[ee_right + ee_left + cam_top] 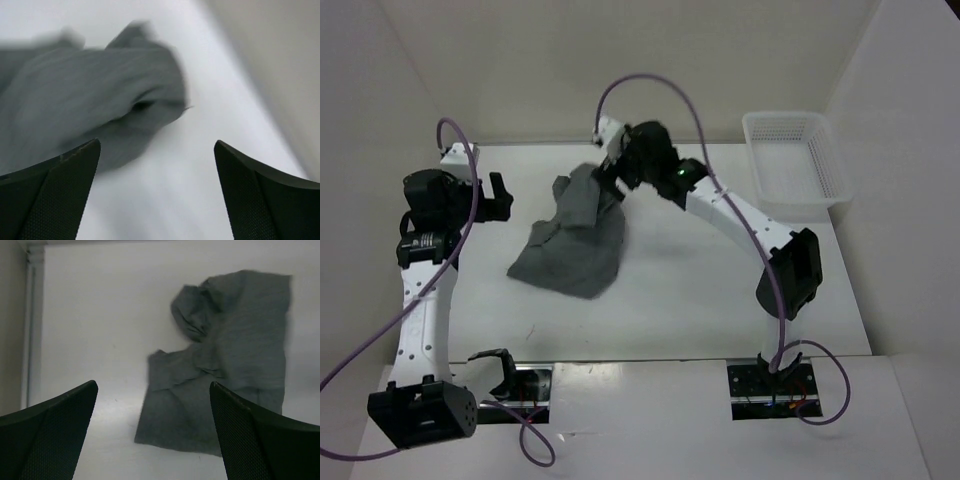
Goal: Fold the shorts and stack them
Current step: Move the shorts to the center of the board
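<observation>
The fold's near edge (578, 220) (252, 382) lies below my left gripper and to its right in the top view. The left gripper moves across and down onto that overlapping layer next.
The grey shorts (575, 240) lie crumpled on the white table, their far end bunched up. My right gripper (608, 168) hovers over that bunched far end. In the right wrist view its jaws stand wide open and empty (157, 190), with the blurred shorts (95, 95) ahead and to the left. My left gripper (500, 197) is open and empty, to the left of the shorts and apart from them. In the left wrist view (152, 435) the shorts (235, 340) lie ahead, towards the right finger.
A white mesh basket (782, 117) stands at the table's far right corner. White walls close off the back and both sides. The table's left edge and wall (30, 330) show in the left wrist view.
</observation>
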Tool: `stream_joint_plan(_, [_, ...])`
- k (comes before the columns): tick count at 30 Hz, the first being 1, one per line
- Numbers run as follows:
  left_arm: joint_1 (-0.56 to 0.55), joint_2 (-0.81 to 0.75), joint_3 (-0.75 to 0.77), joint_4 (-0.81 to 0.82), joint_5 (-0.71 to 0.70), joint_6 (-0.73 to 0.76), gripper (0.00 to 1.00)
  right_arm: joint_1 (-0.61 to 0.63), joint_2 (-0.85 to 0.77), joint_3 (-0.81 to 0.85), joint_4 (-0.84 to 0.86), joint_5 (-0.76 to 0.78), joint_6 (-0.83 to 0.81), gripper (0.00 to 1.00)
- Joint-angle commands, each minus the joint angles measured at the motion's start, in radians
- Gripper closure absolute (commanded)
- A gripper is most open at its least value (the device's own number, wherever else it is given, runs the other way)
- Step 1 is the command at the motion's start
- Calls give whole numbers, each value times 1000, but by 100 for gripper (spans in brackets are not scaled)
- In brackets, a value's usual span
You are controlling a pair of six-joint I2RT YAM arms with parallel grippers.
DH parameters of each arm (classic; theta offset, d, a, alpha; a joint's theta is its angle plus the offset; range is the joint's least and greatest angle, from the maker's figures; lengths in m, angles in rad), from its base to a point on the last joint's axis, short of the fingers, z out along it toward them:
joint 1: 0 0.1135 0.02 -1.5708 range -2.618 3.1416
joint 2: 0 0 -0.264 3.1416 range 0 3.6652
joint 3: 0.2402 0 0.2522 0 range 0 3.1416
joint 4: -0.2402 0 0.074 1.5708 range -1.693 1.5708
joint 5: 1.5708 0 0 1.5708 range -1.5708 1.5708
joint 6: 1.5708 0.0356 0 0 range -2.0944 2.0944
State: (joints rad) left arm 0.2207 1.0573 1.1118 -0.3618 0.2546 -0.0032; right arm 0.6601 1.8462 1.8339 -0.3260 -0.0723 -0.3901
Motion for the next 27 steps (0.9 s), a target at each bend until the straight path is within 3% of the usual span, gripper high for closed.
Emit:
stream_joint_plan(1, [-20,47,-73,-143,55,3,1,146,-60,-111,-125,-199,-169,0])
stream_joint_plan(6, [-93,131,-92,-203,98,3,1,105,-74,-114,-122,-287,-98,0])
stream_joint_plan(10, [-199,256,-34,-157,123,3,1,-55,16,-26,-33,-334,116,0])
stream_joint_plan(13, [-286,368,29,-98,114,3,1,-125,102,36,16,-334,191,0])
stream_joint_plan(17, [-372,530,71,-31,-4,3,1,-174,183,103,42,-308,237,0])
stream_joint_plan(22, [-383,638,71,32,-152,3,3,-209,280,180,62,-317,261,0])
stream_joint_plan(23, [-383,647,71,32,-152,3,7,-209,295,206,62,-326,284,0])
stream_joint_plan(27, [-383,647,83,-89,-39,3,71,-209,389,298,84,-350,362,0])
